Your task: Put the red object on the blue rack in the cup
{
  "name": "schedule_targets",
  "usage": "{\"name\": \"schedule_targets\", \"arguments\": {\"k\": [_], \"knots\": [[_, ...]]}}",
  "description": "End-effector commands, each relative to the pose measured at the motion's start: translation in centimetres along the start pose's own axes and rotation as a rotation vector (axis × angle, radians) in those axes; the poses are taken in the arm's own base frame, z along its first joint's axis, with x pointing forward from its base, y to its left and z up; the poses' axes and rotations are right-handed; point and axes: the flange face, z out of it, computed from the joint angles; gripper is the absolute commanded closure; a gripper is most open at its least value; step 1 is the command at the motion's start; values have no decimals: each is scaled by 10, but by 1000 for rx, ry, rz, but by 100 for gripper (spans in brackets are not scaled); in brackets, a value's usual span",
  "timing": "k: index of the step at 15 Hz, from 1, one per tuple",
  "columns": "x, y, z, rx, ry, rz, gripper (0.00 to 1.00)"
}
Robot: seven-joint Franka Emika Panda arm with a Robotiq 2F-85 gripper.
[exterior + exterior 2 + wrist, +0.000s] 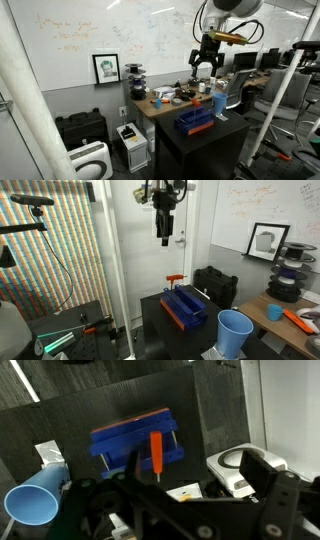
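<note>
The red object's raised top [176, 278] sticks up clear of the rack, so my open gripper should next come down around it from high over the rack [185, 307].
The dark blue rack [195, 122] [185, 307] [135, 440] lies on a low black table [215, 140]. The red object [176, 279] [155, 452], a thin red-orange stick-like item, stands at the rack's edge. In the wrist view it crosses the rack's near side. The pale blue cup [219, 103] [235, 333] [35, 500] stands on the table beside the rack. My gripper [205, 62] [165, 230] [195, 472] hangs high above the rack, open and empty, touching nothing.
A wooden desk [160, 103] cluttered with small items adjoins the black table. A white device [240, 468] [130, 140] sits on the floor beside it. A black case [215, 285] and a framed picture [266, 240] stand behind, and a tripod and cables [40, 240] are nearby.
</note>
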Motion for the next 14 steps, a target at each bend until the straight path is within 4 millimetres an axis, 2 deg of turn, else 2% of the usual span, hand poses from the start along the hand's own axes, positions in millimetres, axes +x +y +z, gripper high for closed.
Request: {"name": "schedule_targets", "arguments": {"k": [1, 4, 6, 9, 12, 13, 14], "knots": [[38, -4, 52, -50, -48, 37, 0], [50, -6, 99, -107, -118, 36, 0], [55, -8, 123, -135, -157, 24, 0], [62, -9, 144, -187, -168, 3, 0], [69, -9, 155, -231, -156, -18, 0], [71, -10, 157, -231, -145, -25, 25], [71, -12, 160, -240, -140, -40, 26]]}}
